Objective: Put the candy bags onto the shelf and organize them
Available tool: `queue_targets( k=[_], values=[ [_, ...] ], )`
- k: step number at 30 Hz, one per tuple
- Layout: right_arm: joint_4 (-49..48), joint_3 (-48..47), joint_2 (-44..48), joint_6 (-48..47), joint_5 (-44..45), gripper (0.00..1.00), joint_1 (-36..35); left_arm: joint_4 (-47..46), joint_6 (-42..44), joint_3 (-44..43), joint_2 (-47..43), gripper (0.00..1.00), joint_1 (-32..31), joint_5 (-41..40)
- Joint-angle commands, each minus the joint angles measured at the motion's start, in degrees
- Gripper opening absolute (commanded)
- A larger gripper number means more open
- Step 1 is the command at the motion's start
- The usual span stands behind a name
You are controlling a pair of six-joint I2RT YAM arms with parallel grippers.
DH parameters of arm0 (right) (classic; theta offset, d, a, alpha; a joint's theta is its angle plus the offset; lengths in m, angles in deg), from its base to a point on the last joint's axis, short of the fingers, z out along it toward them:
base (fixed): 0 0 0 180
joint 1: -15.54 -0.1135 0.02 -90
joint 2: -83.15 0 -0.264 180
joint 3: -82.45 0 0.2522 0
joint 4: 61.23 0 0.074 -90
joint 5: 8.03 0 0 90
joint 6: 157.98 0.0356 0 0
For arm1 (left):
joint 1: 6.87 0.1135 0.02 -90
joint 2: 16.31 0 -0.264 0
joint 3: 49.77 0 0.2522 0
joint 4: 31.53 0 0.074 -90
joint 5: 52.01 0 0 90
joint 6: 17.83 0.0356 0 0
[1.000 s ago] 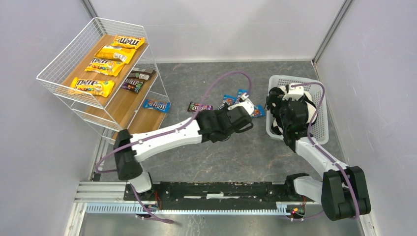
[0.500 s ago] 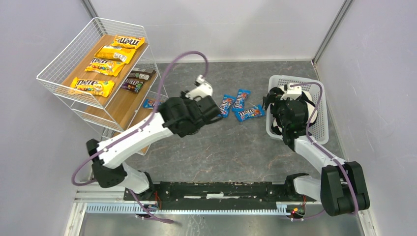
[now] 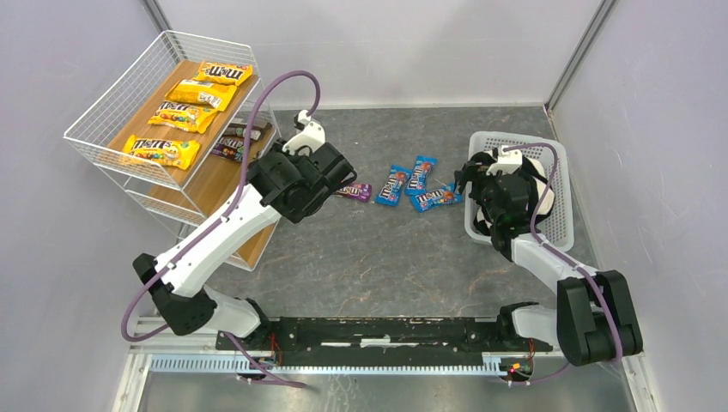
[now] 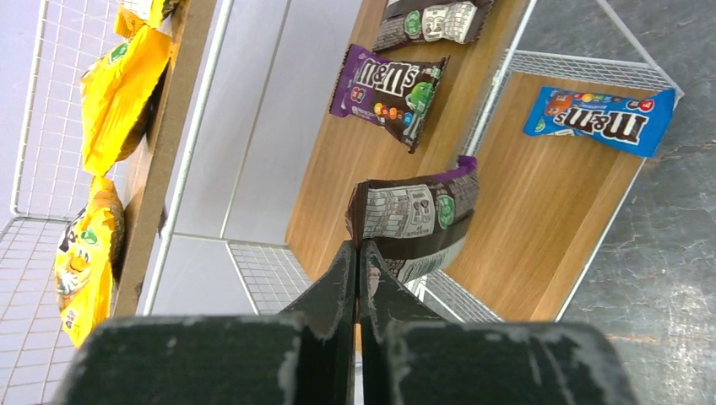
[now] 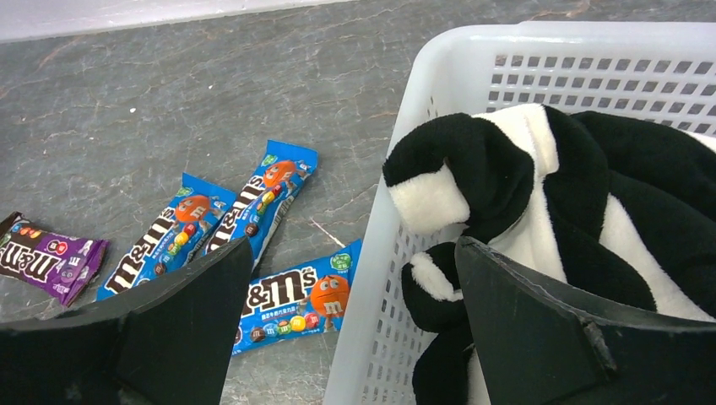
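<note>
My left gripper will next move the matching dark brown bag onto the bare board beside the dark bags, to its left in the top view, and let go of it.
My left gripper (image 4: 359, 250) is shut on the edge of a dark brown candy bag (image 4: 418, 215), hanging in front of the shelf (image 3: 129, 154). In the top view the left gripper (image 3: 268, 172) is beside the middle board. That board holds two dark bags (image 4: 390, 84) (image 4: 431, 21). One blue bag (image 4: 599, 120) lies on the lowest board and several yellow bags (image 3: 185, 94) on the top one. On the table lie a purple bag (image 3: 354, 191) and three blue bags (image 3: 395, 184) (image 3: 421, 172) (image 3: 434, 199). My right gripper (image 5: 363, 321) stands open and empty over the basket's left wall.
A white lattice basket (image 3: 554, 232) at the right holds a black-and-white plush cloth (image 5: 540, 186). Grey walls close in the left, back and right sides. The left arm's purple cable (image 3: 283, 81) loops over the shelf's right corner.
My left arm has swung left from the middle of the table to the shelf, carrying the dark bag. The right arm has barely moved.
</note>
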Motion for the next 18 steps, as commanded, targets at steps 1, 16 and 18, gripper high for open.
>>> queue_targets(
  k=[1, 16, 18],
  values=[
    [-3.5, -0.2, -1.0, 0.9, -1.6, 0.98, 0.2, -0.8, 2.6, 0.1, -2.7, 0.02, 1.2, -4.8],
    [-4.4, -0.5, -3.0, 2.0, -3.6, 0.98, 0.0, -14.1, 20.5, 4.5, -9.2, 0.02, 8.1, -7.4],
    [-4.4, -0.5, -3.1, 2.0, -3.7, 0.98, 0.1, -15.4, 21.4, 7.3, -9.8, 0.02, 9.3, -5.1]
  ],
)
